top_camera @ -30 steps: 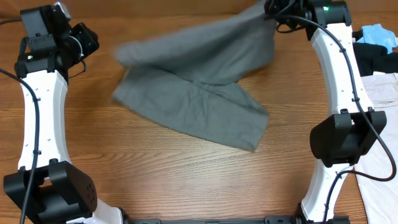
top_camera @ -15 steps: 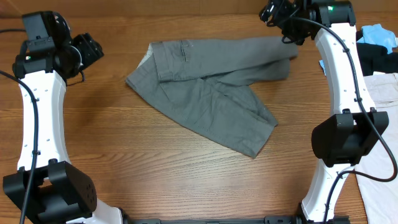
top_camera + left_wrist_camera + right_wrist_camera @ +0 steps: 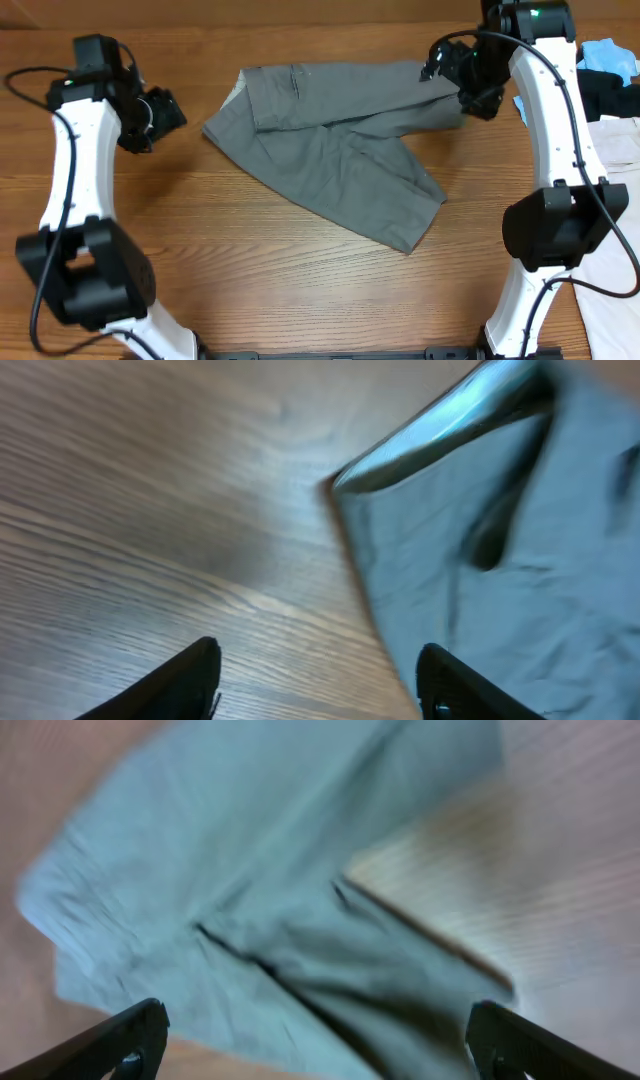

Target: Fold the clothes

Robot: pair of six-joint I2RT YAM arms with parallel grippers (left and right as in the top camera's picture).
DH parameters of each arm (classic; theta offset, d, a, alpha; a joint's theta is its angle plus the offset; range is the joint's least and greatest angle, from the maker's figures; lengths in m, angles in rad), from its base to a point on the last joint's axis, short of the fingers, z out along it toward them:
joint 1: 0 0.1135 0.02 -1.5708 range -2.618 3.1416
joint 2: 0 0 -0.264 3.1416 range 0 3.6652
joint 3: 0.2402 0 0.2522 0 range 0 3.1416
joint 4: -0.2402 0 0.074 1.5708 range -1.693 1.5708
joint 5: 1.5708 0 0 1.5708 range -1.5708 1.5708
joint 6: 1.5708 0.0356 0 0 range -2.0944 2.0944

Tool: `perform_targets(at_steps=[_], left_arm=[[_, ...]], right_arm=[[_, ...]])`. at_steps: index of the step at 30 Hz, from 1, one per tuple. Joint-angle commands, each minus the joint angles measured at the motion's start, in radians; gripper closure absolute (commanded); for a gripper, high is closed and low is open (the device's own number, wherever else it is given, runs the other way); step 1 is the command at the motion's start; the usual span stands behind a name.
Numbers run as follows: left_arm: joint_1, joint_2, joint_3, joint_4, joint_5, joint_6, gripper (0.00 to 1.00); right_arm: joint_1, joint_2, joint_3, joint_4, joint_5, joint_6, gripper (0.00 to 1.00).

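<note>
My right gripper is at the far leg. I will bring it back and down next, onto the nearer leg's far hem corner.
The clothes, grey trousers point(image 3: 330, 140), lie spread on the wooden table, one leg running to the upper right and the other to the lower right. My left gripper point(image 3: 168, 110) hovers just left of their waistband end, open and empty. In the left wrist view its gripper point(image 3: 320, 690) shows bare wood between the fingers, with the trousers' edge point(image 3: 520, 540) to the right. My right gripper point(image 3: 447, 72) stands open over the upper-right leg end. The right wrist view shows its gripper point(image 3: 320, 1045) wide apart above blurred grey cloth point(image 3: 280, 900), holding nothing.
At the right table edge lie a light-blue garment point(image 3: 605, 55), a black garment point(image 3: 605, 95) and pale beige trousers point(image 3: 615, 200). Bare wood point(image 3: 250, 280) stretches in front of the grey trousers.
A second ago the right gripper held the trousers up off the table. It has let go and both have opened; the trousers now lie flat. The left arm has swung toward their left edge.
</note>
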Motion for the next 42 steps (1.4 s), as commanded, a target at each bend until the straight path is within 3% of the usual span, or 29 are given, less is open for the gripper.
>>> perform_targets(at_steps=[1,7,14,18,20,22,23,25,33,42], left_arm=[[-0.018,0.098,0.015,-0.01,0.003,0.062,0.41],[-0.048,0.169,0.015,0.018,0.01,0.077,0.42],[-0.068,0.169,0.015,0.06,0.015,0.093,0.3],[-0.073,0.169,0.015,0.064,0.04,0.107,0.42],[-0.076,0.169,0.015,0.063,0.04,0.107,0.51],[-0.079,0.169,0.015,0.058,0.04,0.106,0.74],[-0.08,0.169,0.015,0.056,0.043,0.106,0.83],[-0.086,0.169,0.015,0.052,0.061,0.106,0.96],[-0.141,0.169,0.018,0.066,0.066,0.107,0.96],[-0.196,0.169,0.019,0.097,0.066,0.103,0.96]], right_arm=[[0.008,-0.108,0.024,-0.076,0.066,0.011,0.0],[0.069,-0.15,0.008,-0.163,0.185,-0.006,0.0],[0.1,-0.15,-0.083,-0.145,0.21,0.045,0.0],[0.092,-0.15,-0.201,-0.095,0.263,0.079,0.01],[0.087,-0.15,-0.273,-0.064,0.264,0.079,0.16],[0.08,-0.15,-0.352,-0.021,0.264,0.079,0.34],[0.077,-0.15,-0.388,0.006,0.264,0.08,0.48],[0.065,-0.15,-0.455,0.067,0.264,0.102,0.94],[-0.006,-0.15,-0.63,0.153,0.24,0.124,0.96],[0.003,-0.15,-0.83,0.314,0.123,0.025,0.96]])
